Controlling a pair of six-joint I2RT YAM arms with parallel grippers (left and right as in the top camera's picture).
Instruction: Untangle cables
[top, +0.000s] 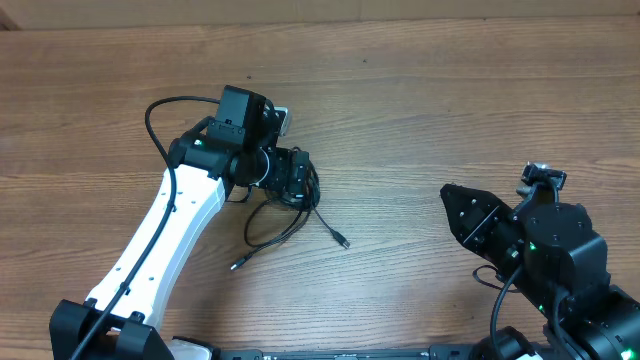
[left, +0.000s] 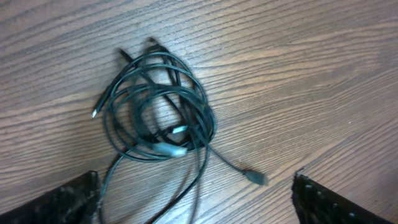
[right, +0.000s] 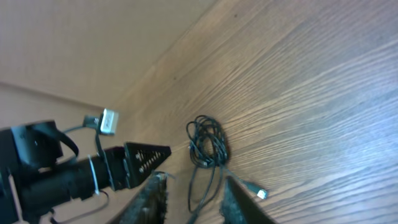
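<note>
I should lower my left gripper onto the far loops of the tangled bundle (left: 163, 70) next and close on them, because they are on the tabletop below its open fingers.
The cables (left: 155, 115) lie on the wooden table as one tangled bundle of thin black loops, with a plug (left: 254, 177) trailing out to the right. My left gripper (left: 196, 205) hangs just above them, open wide, with one finger (left: 62, 202) on each side and nothing held. From overhead the left gripper (top: 293, 177) covers the top of the cables (top: 275, 222). My right gripper (top: 452, 200) is well to the right, apart from them. In the right wrist view the right gripper (right: 194, 202) is open a little and empty, with the cables (right: 207, 143) beyond it.
The left arm (top: 170, 225) slants from the lower left to the bundle, with its own thicker black wire (top: 160, 115) looping out at the left. Loose plug ends (top: 343, 241) reach out below the bundle. The table's far edge (top: 320, 18) runs along the top.
</note>
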